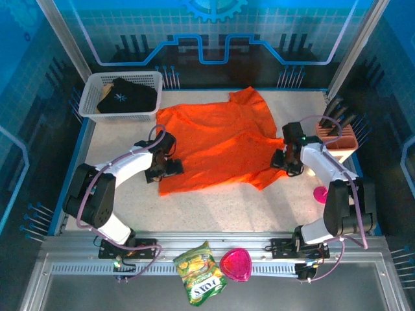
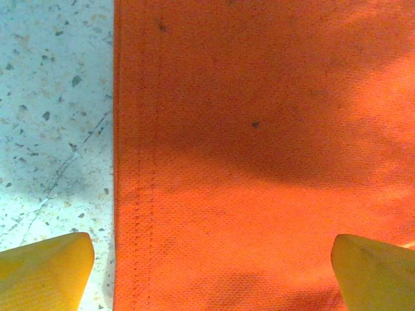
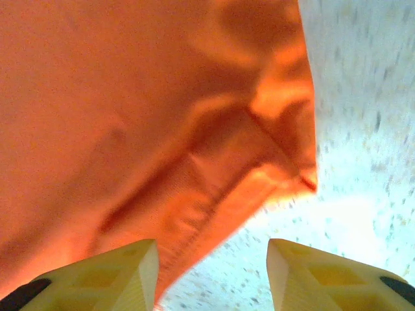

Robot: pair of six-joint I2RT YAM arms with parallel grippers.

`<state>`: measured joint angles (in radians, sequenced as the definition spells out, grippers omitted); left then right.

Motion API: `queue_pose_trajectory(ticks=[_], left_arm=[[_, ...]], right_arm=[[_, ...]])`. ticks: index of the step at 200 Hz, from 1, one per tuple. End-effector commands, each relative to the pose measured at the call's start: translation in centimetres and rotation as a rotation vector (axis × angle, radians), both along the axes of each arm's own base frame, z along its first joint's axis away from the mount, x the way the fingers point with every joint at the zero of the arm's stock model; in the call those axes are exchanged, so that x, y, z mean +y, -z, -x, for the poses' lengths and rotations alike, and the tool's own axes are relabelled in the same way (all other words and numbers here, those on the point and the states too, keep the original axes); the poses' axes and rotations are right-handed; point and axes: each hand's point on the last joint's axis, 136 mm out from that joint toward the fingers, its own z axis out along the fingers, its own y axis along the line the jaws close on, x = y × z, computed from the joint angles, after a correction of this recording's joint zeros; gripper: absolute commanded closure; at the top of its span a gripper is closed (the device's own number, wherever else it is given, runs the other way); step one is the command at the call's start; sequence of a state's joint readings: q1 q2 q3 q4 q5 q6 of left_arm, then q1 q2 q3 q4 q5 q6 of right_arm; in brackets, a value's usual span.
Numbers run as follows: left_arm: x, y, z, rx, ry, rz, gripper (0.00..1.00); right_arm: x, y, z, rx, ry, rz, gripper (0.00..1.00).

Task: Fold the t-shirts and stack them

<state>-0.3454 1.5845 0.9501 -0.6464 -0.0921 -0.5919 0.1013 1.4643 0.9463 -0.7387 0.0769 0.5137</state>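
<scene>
Rumpled cloth stands up below my right gripper's fingers, so it should move slightly toward the rack and down onto that raised fold.
A bright orange t-shirt (image 1: 220,139) lies spread across the middle of the speckled table (image 1: 214,207), one sleeve pointing to the back. A black t-shirt (image 1: 126,96) with a small white starburst sits bundled in the white basket (image 1: 97,84) at the back left. My left gripper (image 1: 170,162) hovers over the orange t-shirt's (image 2: 259,162) left hem, open wide (image 2: 211,278), with one yellow fingertip (image 2: 45,272) over bare table. My right gripper (image 1: 280,159) is at the shirt's right edge, open (image 3: 212,278); the rumpled hem (image 3: 194,194) lies loose beside its left finger (image 3: 110,275).
A salmon-coloured rack (image 1: 337,136) stands at the right edge, with a small pink object (image 1: 320,193) in front of it. A yellow-green snack bag (image 1: 201,272) and a pink heart-shaped dish (image 1: 235,264) rest on the near rail between the arm bases.
</scene>
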Motion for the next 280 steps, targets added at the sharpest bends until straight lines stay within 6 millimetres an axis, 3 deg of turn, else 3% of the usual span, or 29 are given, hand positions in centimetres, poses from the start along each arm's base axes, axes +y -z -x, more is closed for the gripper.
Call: queue_pose_trajectory(ticks=[1, 51, 94, 153, 176, 210, 241, 280], left_arm=[[-0.6, -0.7, -1.1, -0.035, 0.039, 0.002, 0.07], [-1.5, -1.4, -3.0, -0.059, 0.053, 0.014, 0.10], [-1.5, -0.7, -2.6, -0.036, 0.054, 0.008, 0.10], [-1.3, -0.6, -2.5, -0.037, 0.047, 0.004, 0.10], [-1.6, -0.7, -2.6, -0.040, 0.049, 0.010, 0.10], [-1.8, -0.9, -2.6, -0.042, 0.056, 0.009, 0.11], [-1.8, -1.1, -2.4, -0.048, 0.058, 0.008, 0.11], [-1.7, -1.5, -2.2, -0.059, 0.067, 0.011, 0.10]], right_arm=[[-1.4, 0.3, -0.4, -0.048, 0.066, 0.016, 0.51], [-3.2, 1.5, -2.0, -0.035, 0.078, 0.068, 0.54], [-3.6, 3.6, -3.0, -0.001, 0.082, 0.065, 0.58], [-3.5, 3.4, -3.9, -0.008, 0.068, 0.063, 0.70], [-3.5, 3.6, -3.6, -0.004, 0.063, 0.061, 0.77], [-3.2, 3.3, -3.1, -0.003, 0.062, 0.046, 1.00], [-2.8, 1.6, -1.8, -0.018, 0.058, 0.047, 1.00], [-2.7, -0.6, 2.2, -0.011, 0.052, 0.112, 1.00]])
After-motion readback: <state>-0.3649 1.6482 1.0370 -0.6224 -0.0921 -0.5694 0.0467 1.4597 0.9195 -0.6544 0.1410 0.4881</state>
